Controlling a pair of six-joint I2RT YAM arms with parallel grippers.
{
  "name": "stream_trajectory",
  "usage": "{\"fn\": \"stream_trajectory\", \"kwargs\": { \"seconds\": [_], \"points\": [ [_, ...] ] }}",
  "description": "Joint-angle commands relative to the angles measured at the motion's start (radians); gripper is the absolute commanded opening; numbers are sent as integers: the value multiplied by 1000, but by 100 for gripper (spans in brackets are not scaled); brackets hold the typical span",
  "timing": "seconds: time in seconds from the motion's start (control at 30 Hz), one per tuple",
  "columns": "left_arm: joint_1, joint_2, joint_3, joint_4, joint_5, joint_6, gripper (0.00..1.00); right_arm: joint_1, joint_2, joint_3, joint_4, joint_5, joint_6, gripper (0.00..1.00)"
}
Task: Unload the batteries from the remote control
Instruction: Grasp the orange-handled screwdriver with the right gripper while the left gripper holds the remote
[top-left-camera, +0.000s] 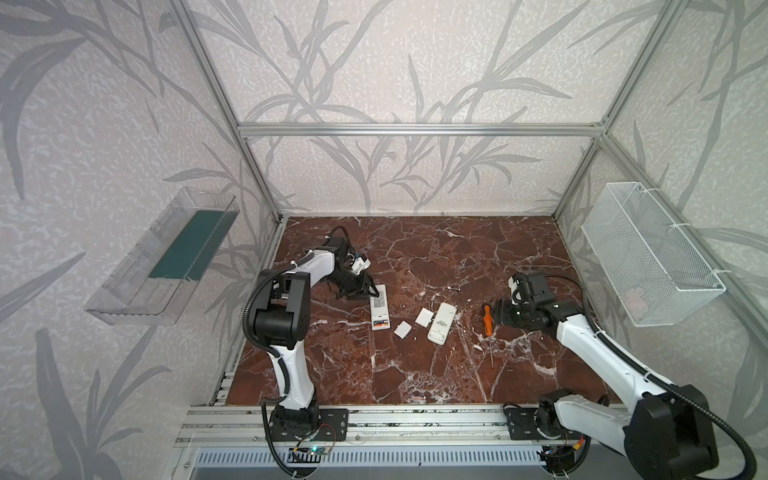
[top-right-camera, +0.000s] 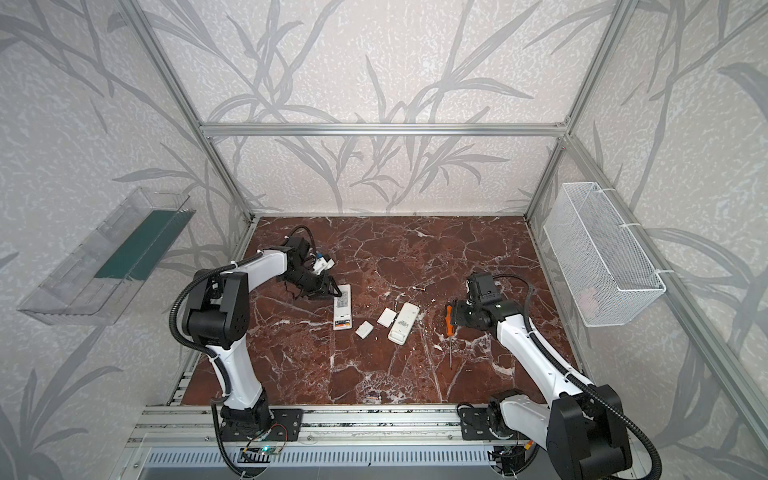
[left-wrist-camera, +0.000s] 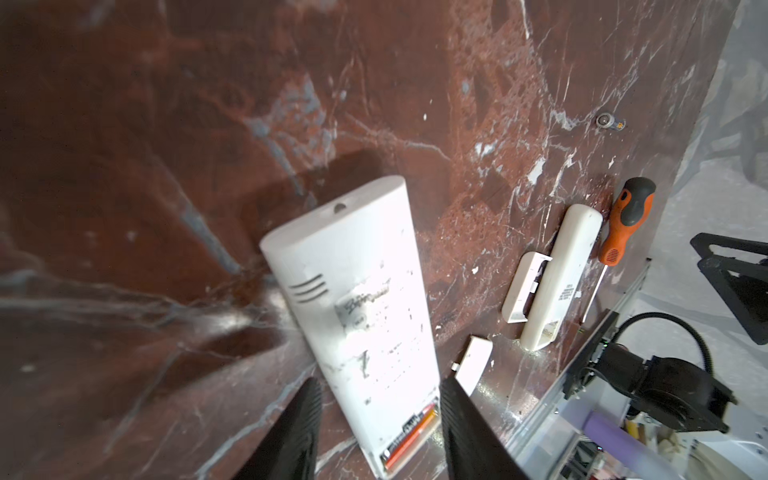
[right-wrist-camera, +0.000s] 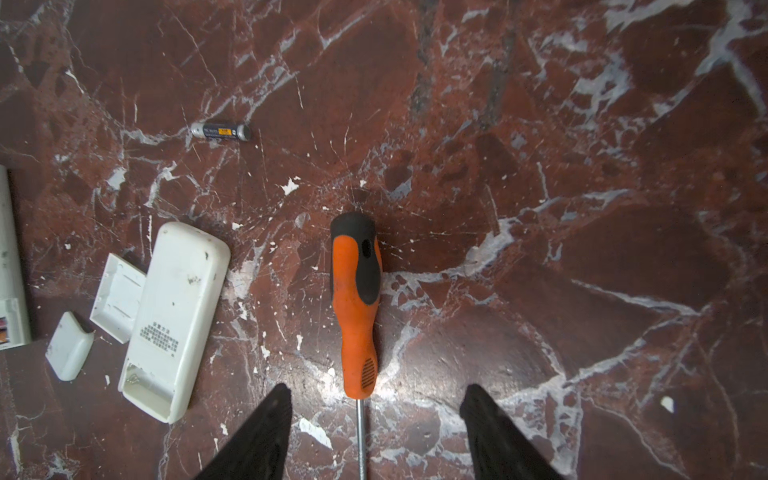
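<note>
The orange screwdriver's shaft runs below and between my open fingers. My right gripper will next go down onto the screwdriver handle's narrow end by the shaft and close.
A long white remote control lies back up on the marble, its end compartment uncovered with an orange battery and a dark one side by side inside. My left gripper is open and straddles this remote with a gap at each finger; in a top view it hangs over the remote's far end. A second white remote lies with its compartment bare. One dark battery rests loose on the table beyond it. My right gripper is open above the shaft of the orange screwdriver, holding nothing.
Two small white covers lie between the remotes. A wire basket hangs on the right wall and a clear bin on the left. A small object lies near the table's front edge.
</note>
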Motion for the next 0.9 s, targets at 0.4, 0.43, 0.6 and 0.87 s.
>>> {"fn": "stream_trajectory", "kwargs": {
  "seconds": [0.4, 0.43, 0.6, 0.87],
  "points": [
    [1, -140, 22, 1, -99, 20, 49, -1, 54, -59, -38, -33, 44, 65],
    [-3, -160, 9, 22, -92, 10, 49, 1, 63, -58, -36, -34, 44, 65],
    [-32, -252, -60, 97, -76, -34, 48, 23, 118, -42, -21, -29, 46, 64],
    [-56, -342, -126, 155, -68, -72, 47, 88, 180, 0, -14, -3, 62, 64]
  ]
}}
